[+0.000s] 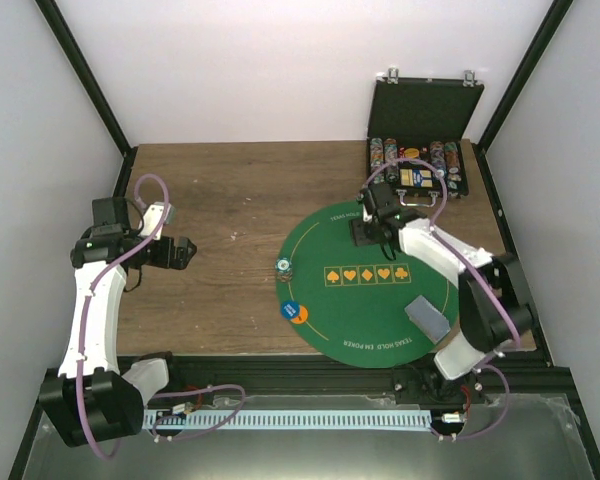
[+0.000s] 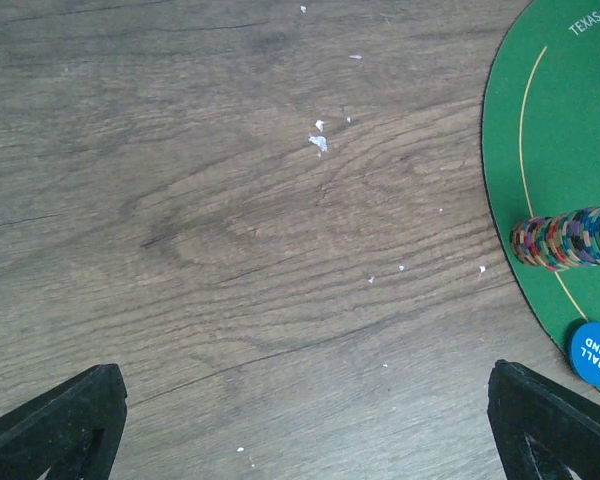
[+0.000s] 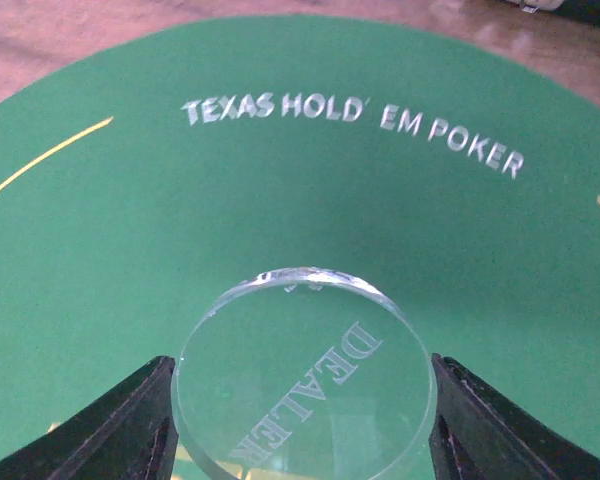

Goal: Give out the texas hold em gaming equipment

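The DEALER disc hangs above clear felt between the far lettering and the card-suit symbols, so my right gripper needs to lower it while moving a little outward and release it on the felt.
My right gripper (image 1: 368,236) is shut on a clear round disc marked DEALER (image 3: 305,380), held just above the back part of the green felt mat (image 1: 380,325); in the right wrist view my gripper (image 3: 300,425) has a finger against each side of the disc. A stack of striped chips (image 1: 284,268) lies on the mat's left edge and shows in the left wrist view (image 2: 570,240). A blue SMALL BLIND disc (image 1: 294,312) and an orange disc lie near it and also show in the left wrist view (image 2: 597,352). A grey-blue card deck (image 1: 427,317) lies on the mat's right. My left gripper (image 1: 185,250) is open and empty over bare wood (image 2: 305,430).
An open black case (image 1: 420,150) with rows of chips stands at the back right, just beyond the mat. The wooden table (image 1: 220,210) is fenced by black rails and white walls. The mat prints five card-suit symbols (image 1: 365,273) at its centre.
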Tool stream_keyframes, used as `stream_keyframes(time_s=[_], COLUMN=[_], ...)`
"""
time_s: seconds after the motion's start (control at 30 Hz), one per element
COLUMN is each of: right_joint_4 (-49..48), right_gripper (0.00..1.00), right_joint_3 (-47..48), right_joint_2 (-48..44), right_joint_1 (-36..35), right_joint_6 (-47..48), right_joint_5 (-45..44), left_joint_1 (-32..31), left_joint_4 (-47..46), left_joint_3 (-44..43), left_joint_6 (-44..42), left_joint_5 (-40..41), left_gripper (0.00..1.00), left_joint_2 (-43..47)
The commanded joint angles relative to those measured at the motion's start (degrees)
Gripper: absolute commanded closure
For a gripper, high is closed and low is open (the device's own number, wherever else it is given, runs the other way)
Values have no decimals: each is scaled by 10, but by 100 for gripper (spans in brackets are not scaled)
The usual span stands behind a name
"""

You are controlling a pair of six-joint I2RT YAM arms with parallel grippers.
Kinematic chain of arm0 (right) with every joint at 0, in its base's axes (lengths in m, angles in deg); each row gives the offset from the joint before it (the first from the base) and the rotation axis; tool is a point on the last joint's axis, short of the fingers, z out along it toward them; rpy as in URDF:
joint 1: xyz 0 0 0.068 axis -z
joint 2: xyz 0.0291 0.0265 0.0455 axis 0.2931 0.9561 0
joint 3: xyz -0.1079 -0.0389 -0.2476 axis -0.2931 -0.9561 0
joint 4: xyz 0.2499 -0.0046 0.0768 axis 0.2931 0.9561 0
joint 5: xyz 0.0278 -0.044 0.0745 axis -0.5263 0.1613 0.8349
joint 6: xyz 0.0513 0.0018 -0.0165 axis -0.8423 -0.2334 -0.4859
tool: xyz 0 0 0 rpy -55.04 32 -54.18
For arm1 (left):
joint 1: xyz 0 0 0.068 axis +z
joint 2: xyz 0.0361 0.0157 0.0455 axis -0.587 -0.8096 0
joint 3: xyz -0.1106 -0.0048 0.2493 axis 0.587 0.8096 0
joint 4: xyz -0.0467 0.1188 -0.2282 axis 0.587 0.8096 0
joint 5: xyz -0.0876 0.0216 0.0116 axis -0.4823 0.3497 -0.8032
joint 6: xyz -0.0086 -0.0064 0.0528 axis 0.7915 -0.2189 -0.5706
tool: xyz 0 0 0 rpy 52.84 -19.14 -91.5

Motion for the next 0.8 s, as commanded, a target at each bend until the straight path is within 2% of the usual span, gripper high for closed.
stream_keyframes(time_s=[0.0,0.17,0.27,0.33,0.47,0.5,0.63,0.77], right_joint_4=[-46,-50,-49,-40,-21,-18,-8,-33], right_gripper=[59,58,54,44,6,1,0,2], right_joint_3=[64,108,124,134,147,147,123,35], right_joint_2=[85,164,195,216,215,205,138,25], right_joint_1=[52,76,80,80,80,80,59,-10], right_joint_6=[52,65,72,75,74,74,75,85], right_joint_5=[50,60,73,72,80,86,105,174], left_joint_1=[-1,-2,-2,-2,-2,-2,-2,-2], left_joint_4=[9,9,9,10,11,11,10,10], left_joint_3=[-14,-14,-14,-16,-16,-16,-14,-14], left_joint_6=[-2,0,1,1,0,1,1,2], left_joint_5=[-10,-8,-8,-8,-7,-8,-8,-9], left_gripper=[0,0,0,1,0,1,0,0], left_joint_2=[-4,-11,-14,-16,-17,-17,-17,-14])
